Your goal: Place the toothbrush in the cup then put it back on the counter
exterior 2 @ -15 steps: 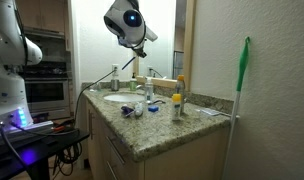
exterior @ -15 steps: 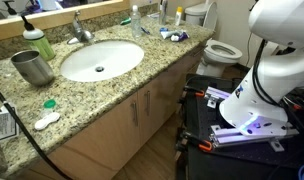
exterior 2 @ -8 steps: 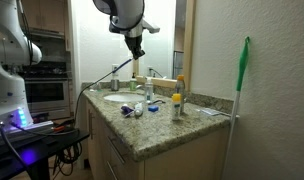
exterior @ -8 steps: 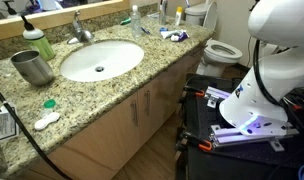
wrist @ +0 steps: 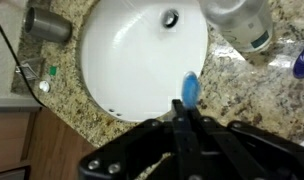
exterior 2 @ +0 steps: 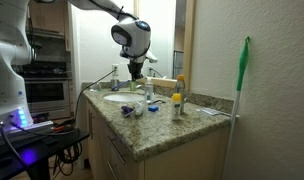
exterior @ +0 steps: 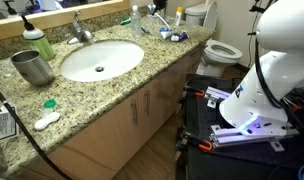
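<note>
The robot's gripper will next move away from the sink's edge, go down to the bare counter between the sink (exterior: 100, 58) and the tube, and release the toothbrush there, since that spot is bare.
The grey metal cup (exterior: 32, 67) stands upright on the speckled counter (exterior: 102, 100) beside the white sink (exterior: 100, 58); in the wrist view it shows at the top left (wrist: 47, 24). My gripper (wrist: 184, 108) is shut on a thin stick with a blue end (wrist: 190, 90), which I take for the toothbrush, above the sink's edge. In both exterior views the gripper (exterior: 157, 12) (exterior 2: 138, 72) hangs over the far end of the counter, well away from the cup. The toothbrush's shaft sticks out of the jaws.
A green pump bottle (exterior: 37, 42) stands behind the cup, next to the faucet (exterior: 82, 30). A blue-and-white tube (exterior: 173, 35) and small bottles (exterior 2: 149, 95) crowd the counter's far end. A green cap (exterior: 49, 103) lies near the front edge. A toilet (exterior: 222, 50) stands beyond.
The arm has come down toward the far end of the counter; the gripper, high up before, now hangs just above the counter and shows at the top of an exterior view.
</note>
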`<state>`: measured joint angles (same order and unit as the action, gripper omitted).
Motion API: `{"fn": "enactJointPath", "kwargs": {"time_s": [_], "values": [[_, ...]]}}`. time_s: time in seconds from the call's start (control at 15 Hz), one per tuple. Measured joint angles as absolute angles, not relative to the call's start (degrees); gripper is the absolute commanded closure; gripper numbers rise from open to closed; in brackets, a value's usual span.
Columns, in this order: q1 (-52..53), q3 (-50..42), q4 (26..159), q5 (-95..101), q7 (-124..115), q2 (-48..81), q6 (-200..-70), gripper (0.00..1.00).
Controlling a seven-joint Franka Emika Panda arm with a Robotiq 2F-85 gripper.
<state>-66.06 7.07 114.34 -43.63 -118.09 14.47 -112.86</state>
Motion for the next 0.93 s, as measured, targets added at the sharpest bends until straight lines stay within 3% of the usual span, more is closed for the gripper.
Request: {"fn": "enactJointPath", "kwargs": {"time_s": [0.2,0.87,0.93], "values": [[-59.9,3.8,114.7,-42.4,-120.4,14.1,-115.2,0.99],[-44.3,-14.0,114.8,-37.8,-127.2,15.1,-114.9,0.99],[-43.0,-15.4,114.8,-37.1,-128.5,15.4,-115.7,0.94]]}}
